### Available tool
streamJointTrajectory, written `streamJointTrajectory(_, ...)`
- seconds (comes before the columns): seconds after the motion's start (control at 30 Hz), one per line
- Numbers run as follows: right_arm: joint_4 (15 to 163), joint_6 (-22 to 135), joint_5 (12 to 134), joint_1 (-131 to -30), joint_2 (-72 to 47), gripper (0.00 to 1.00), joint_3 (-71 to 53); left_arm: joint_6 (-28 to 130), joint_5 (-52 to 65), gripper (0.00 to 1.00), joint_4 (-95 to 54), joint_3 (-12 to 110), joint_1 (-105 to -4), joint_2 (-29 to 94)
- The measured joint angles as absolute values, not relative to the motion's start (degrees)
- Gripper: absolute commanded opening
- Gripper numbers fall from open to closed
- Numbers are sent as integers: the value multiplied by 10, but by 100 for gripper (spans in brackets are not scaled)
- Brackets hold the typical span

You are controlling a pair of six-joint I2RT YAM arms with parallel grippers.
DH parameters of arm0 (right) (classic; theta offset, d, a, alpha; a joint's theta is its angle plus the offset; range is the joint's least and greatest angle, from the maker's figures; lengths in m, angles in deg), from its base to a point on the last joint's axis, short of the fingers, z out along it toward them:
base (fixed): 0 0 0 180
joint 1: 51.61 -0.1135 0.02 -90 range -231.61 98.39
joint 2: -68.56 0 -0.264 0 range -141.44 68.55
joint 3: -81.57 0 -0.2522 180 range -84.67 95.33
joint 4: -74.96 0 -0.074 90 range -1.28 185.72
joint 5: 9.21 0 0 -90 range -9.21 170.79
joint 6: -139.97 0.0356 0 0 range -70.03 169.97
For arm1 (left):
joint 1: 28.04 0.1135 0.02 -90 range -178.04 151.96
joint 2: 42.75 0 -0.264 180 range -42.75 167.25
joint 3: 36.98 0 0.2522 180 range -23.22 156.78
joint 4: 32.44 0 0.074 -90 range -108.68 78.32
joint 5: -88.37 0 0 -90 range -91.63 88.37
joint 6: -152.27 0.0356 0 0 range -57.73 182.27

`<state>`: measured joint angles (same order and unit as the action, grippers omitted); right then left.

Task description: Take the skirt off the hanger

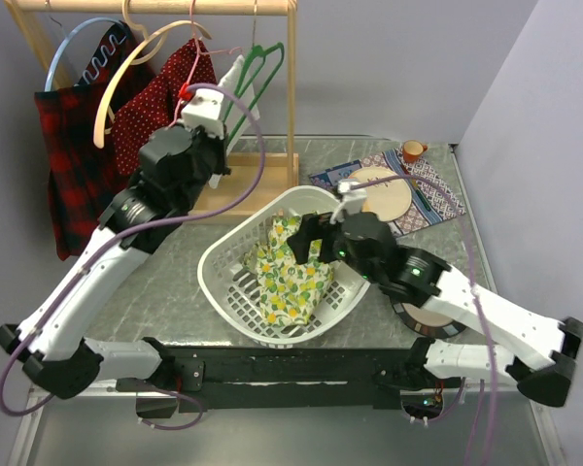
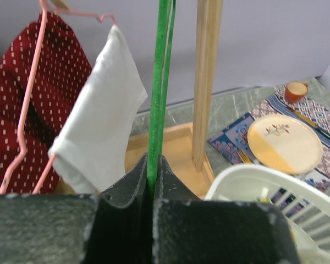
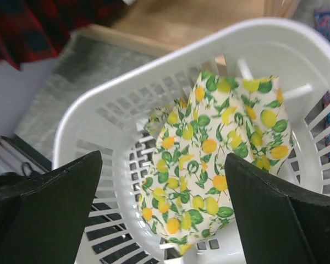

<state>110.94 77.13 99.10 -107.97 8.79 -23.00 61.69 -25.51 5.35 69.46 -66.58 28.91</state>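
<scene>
The skirt (image 1: 290, 272) is in the basket and the green hanger is bare. My left gripper will next move outward toward the wooden post, then let go of the bar.
The skirt (image 1: 290, 272), white with a lemon and leaf print, lies crumpled in the white laundry basket (image 1: 214, 262). It also shows in the right wrist view (image 3: 220, 148), inside the basket (image 3: 154, 66). My right gripper (image 1: 306, 243) hovers just above it, open and empty (image 3: 164, 165). A bare green hanger (image 1: 257, 73) hangs on the wooden rack (image 1: 291, 97). My left gripper (image 1: 233, 124) is shut on the lower part of this hanger (image 2: 160, 82), its jaws pressed on the green bar (image 2: 153, 165).
On the rack hang a red dotted garment (image 1: 151, 107) on a wooden hanger and a red plaid garment (image 1: 73, 146). A white cloth (image 2: 102, 132) hangs beside the green hanger. A plate (image 1: 384, 194) on a patterned mat and an orange cup (image 1: 413, 150) sit at the back right.
</scene>
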Motion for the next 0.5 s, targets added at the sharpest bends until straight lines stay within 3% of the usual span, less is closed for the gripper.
streamJointTrajectory(0.2, 1084, 765, 975, -1080, 199, 100, -254, 627, -243, 1, 29, 740, -640, 347)
streamJointTrajectory(0.5, 1048, 756, 949, -1080, 229, 100, -278, 609, -201, 1, 11, 767, -611, 406)
